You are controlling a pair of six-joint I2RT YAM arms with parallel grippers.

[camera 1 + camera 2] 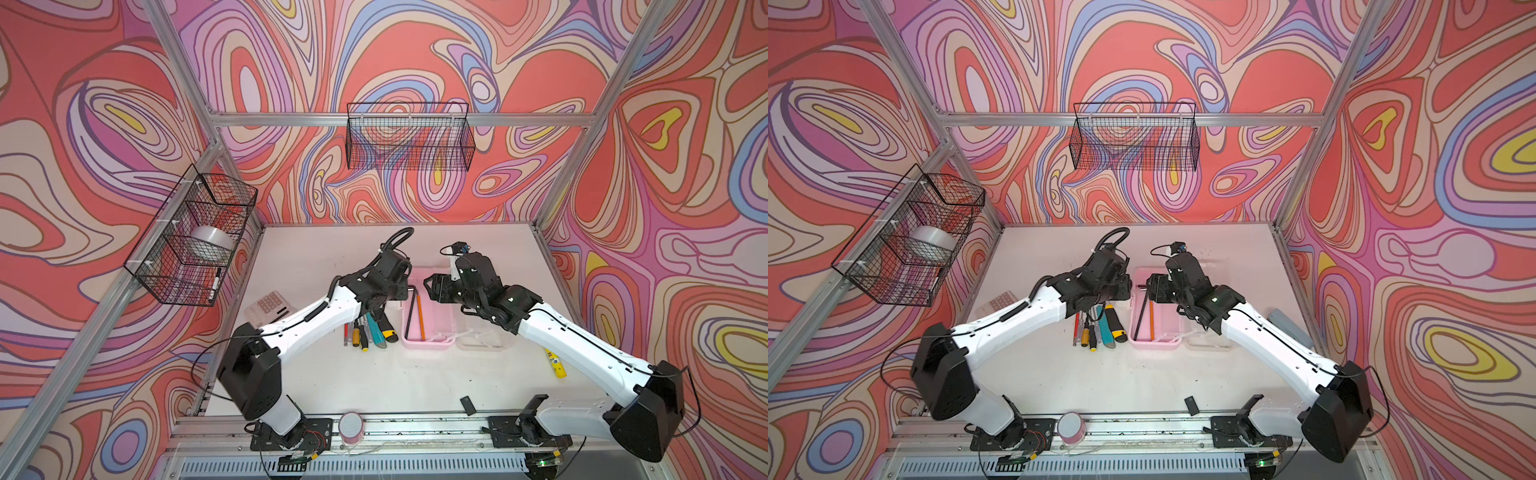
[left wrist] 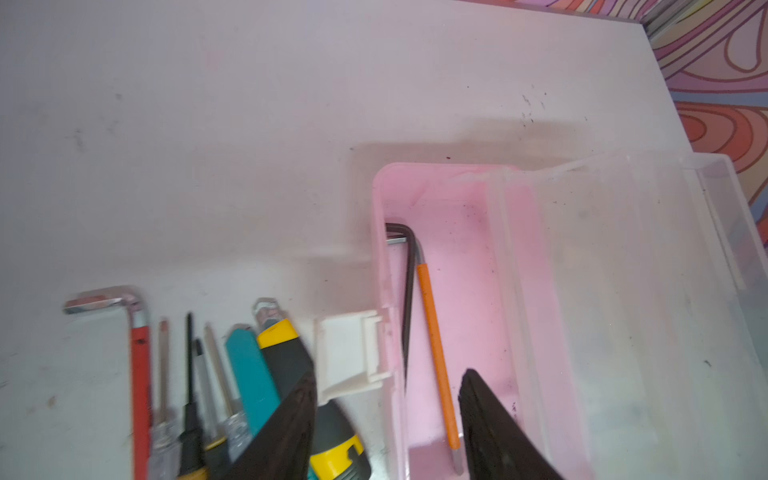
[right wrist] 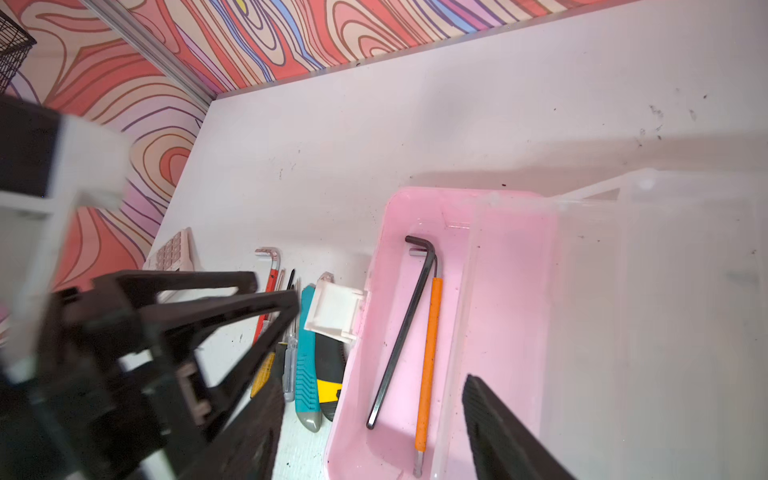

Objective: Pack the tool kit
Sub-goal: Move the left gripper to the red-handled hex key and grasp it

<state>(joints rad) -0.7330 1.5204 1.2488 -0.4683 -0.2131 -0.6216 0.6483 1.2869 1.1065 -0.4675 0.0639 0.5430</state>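
Observation:
That hex key lies below my left gripper, beyond the screwdrivers, so next I should move my left gripper away from the box (image 1: 436, 338), past the screwdrivers and down onto the red sleeve (image 1: 345, 332).
The pink box (image 1: 436, 338) of the tool kit lies open, its clear lid (image 1: 484, 336) folded flat to the right. Inside lie a black hex key (image 3: 405, 328) and an orange-sleeved hex key (image 3: 430, 353). Left of the box, beside its white latch (image 2: 349, 353), lie a red hex key (image 2: 139, 361), screwdrivers (image 2: 189, 395), a teal utility knife (image 2: 249, 374) and a yellow-black knife (image 2: 286, 353). My left gripper (image 2: 390, 374) hangs open astride the box's left wall, holding nothing. Above the box's far end, my right gripper (image 3: 374, 380) is open and empty.
A calculator (image 1: 268, 309) lies at the left, partly under my left arm. A yellow glue stick (image 1: 555, 362) lies right of the lid. A small black piece (image 1: 467, 404) and a pink round object (image 1: 350, 427) sit near the front rail. Wire baskets (image 1: 409, 137) (image 1: 191, 237) hang on the frame.

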